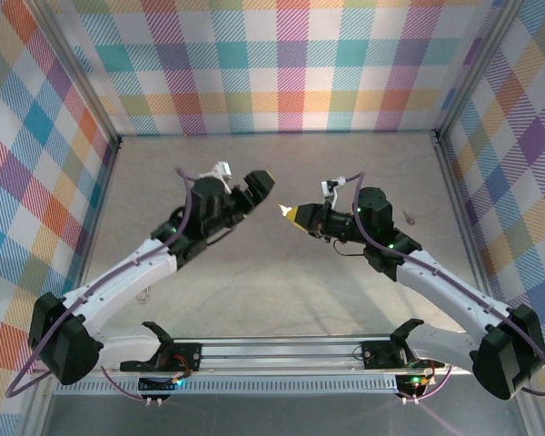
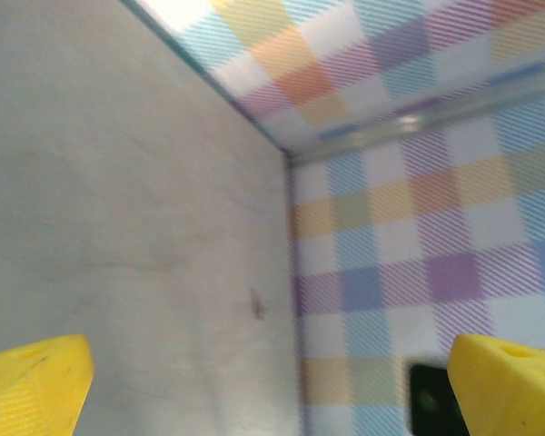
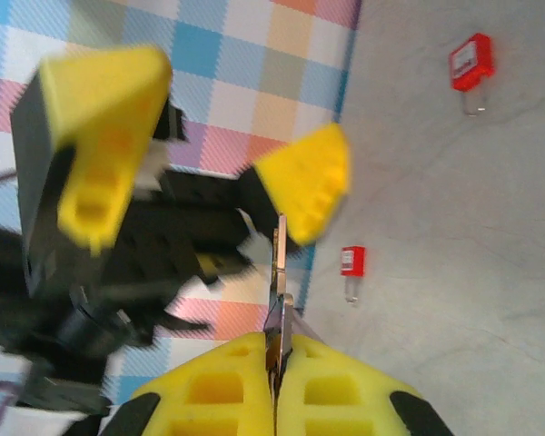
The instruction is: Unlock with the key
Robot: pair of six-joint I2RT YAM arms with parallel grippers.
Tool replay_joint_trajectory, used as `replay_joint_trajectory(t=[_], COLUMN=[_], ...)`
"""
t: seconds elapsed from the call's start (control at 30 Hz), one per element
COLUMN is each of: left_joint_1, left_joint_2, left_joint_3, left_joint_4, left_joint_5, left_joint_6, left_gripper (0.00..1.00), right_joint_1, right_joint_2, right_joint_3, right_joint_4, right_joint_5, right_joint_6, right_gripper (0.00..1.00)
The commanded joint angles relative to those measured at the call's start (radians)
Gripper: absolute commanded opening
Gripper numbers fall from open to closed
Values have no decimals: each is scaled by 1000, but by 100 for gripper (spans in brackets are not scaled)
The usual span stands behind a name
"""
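Observation:
My left gripper needs to swing away from the key (image 3: 278, 263) next and tip downward. Then it needs to lower its open fingers around the red body of the larger-looking padlock, which is below them.
My right gripper (image 3: 274, 350) is shut on a flat metal key (image 3: 278, 263), which I see edge-on, its blade sticking out past the yellow fingertips. From above, the key's tip (image 1: 282, 210) points left toward my left gripper (image 1: 259, 184), held above the table's middle. The left gripper is open. Its yellow fingers (image 3: 109, 136) stand wide apart just beyond the key, with nothing between them (image 2: 272, 391). In the right wrist view, two small red padlocks (image 3: 351, 262) (image 3: 470, 64) lie on the grey table with their shackles showing.
Checked walls close in the grey table (image 1: 282, 272) on three sides. A small dark object (image 1: 407, 218) lies on the table near the right wall, and it also shows in the left wrist view (image 2: 257, 304). A metal rail (image 1: 282, 350) runs along the near edge.

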State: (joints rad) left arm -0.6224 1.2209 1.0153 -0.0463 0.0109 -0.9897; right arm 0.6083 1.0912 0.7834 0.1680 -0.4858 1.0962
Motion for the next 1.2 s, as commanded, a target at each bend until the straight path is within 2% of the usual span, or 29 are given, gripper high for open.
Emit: replay_joint_trajectory(t=[0.0, 0.1, 0.2, 0.3, 0.5, 0.63, 0.73, 0.93, 1.17], left_joint_1=[96, 178, 248, 307, 401, 433, 459, 475, 478], left_joint_2=[48, 132, 234, 354, 604, 745, 822, 925, 994], left_joint_3=[131, 222, 306, 372, 511, 617, 662, 754, 785], left_joint_4=[-475, -628, -707, -738, -753, -786, -783, -813, -819], left_joint_5=[-15, -44, -74, -92, -89, -104, -70, -97, -56], left_joint_6=[156, 303, 416, 482, 567, 597, 599, 623, 625], left_gripper=[100, 100, 100, 98, 86, 83, 78, 77, 73], right_joint_1=[4, 4, 4, 2, 4, 4, 4, 5, 4], right_joint_2=[-23, -24, -18, -11, -30, -63, -79, -82, -64], right_joint_3=[35, 34, 43, 54, 49, 32, 21, 13, 16], right_joint_4=[-240, -267, -290, -316, -343, -365, -370, -368, -360], right_joint_5=[40, 42, 39, 38, 34, 44, 49, 45, 42], right_joint_6=[-129, -144, -159, -174, -183, -186, -184, -182, -183], right_gripper=[0, 0, 0, 0, 0, 0, 0, 0, 0])
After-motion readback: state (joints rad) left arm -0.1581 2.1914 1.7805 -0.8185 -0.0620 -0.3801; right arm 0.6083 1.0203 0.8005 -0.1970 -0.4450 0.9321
